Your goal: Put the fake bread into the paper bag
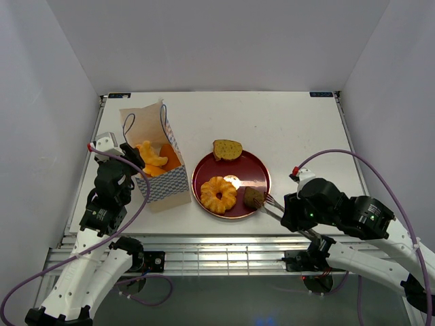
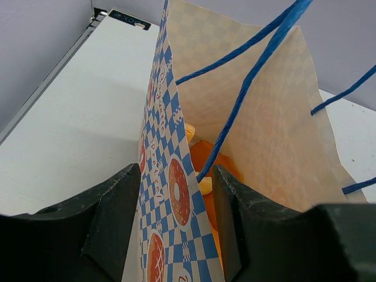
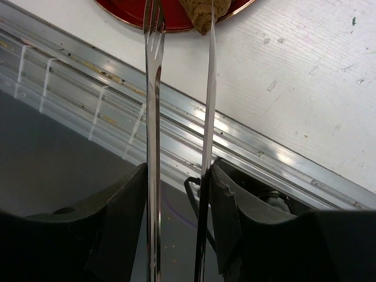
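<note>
The chunk sits clear of the fork, so the right gripper should next move a little to the left in the top view toward the dark chunk (image 1: 253,197) and close the tongs.
The paper bag (image 1: 166,182) stands upright at the left, with orange bread (image 1: 155,159) inside. My left gripper (image 1: 130,159) is open, its jaws straddling the bag's near checkered wall (image 2: 176,194); orange bread (image 2: 202,155) shows in the bag. On the red plate (image 1: 255,166) lie a ring-shaped pastry (image 1: 218,194), a brown slice (image 1: 227,149) and a dark chunk (image 1: 253,197). My right gripper (image 1: 292,207) holds metal tongs (image 3: 153,88). Their tips reach the dark chunk (image 3: 202,9), which touches the right blade; the fork side stands apart from it.
The bag's blue cord handles (image 2: 247,82) hang across its mouth. The aluminium rail (image 3: 235,141) of the table's near edge lies under the tongs. White walls enclose the table on three sides.
</note>
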### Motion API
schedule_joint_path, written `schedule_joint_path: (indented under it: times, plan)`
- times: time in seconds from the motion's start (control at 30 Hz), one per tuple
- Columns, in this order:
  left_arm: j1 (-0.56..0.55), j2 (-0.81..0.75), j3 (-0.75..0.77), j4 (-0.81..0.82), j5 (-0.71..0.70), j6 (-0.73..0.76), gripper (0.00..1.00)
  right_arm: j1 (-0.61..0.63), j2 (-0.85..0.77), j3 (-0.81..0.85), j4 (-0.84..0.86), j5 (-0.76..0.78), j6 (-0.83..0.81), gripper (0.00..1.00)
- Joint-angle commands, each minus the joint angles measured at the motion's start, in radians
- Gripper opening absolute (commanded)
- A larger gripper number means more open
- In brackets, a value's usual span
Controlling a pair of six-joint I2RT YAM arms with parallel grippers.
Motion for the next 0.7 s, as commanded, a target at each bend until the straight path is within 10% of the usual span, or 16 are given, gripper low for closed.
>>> schedule_joint_path:
  times: [0.0, 0.67]
  plan:
    - [-0.005, -0.007, 0.008, -0.015, 0.012, 0.008, 0.62, 0.004, -0.002, -0.004, 0.005, -0.004, 0.014, 0.51]
    - [-0.005, -0.013, 0.011, -0.016, 0.017, 0.007, 0.63, 0.005, 0.027, -0.093, 0.060, 0.006, 0.014, 0.52]
